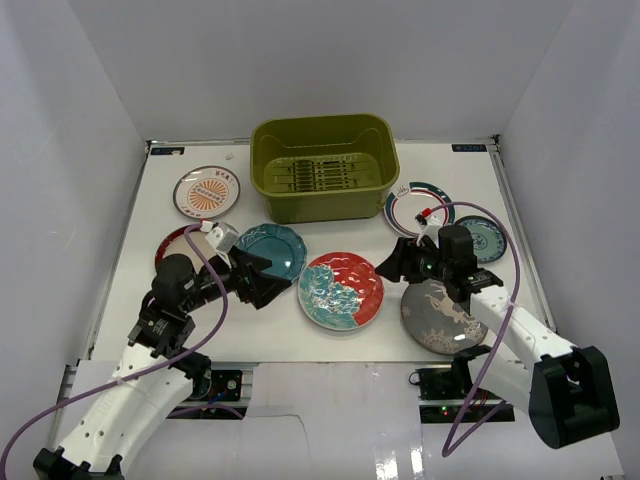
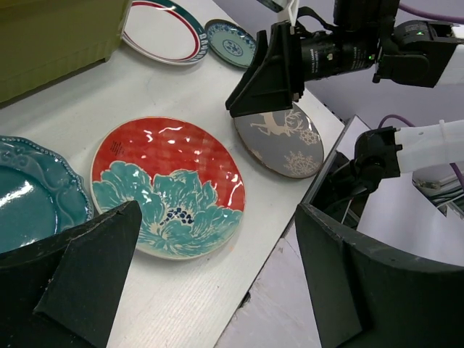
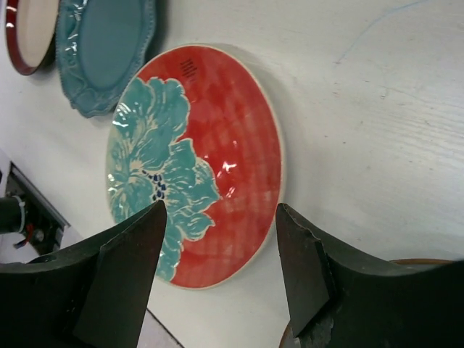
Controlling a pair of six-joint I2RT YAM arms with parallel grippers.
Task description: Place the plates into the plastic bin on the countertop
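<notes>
The red rim of the red-and-turquoise plate is nearest my right gripper and clear of other plates, so my right gripper will go down next with its fingers open, one on each side of that rim.
The olive-green bin (image 1: pixel 262 170) stands at the back centre of the white countertop (image 1: pixel 250 330) and holds no plates. All seven plates lie on the countertop around it. The red-and-turquoise plate (image 1: pixel 341 289) is in the middle front, between my grippers. My left gripper (image 1: pixel 262 278) is open and empty just left of it, over the teal scalloped plate (image 1: pixel 280 245). My right gripper (image 1: pixel 392 265) is open and empty at its right edge (image 3: pixel 217 145), with the grey-and-white plate (image 1: pixel 440 315) below it. In the left wrist view the red-and-turquoise plate (image 2: pixel 167 185) lies ahead of the open fingers.
The orange sunburst plate (image 1: pixel 207 191) lies left of the bin and the dark red plate (image 1: pixel 172 243) is partly under my left arm. The ring-rimmed white plate (image 1: pixel 412 203) and small teal plate (image 1: pixel 484 238) lie at the right. Grey walls enclose the table.
</notes>
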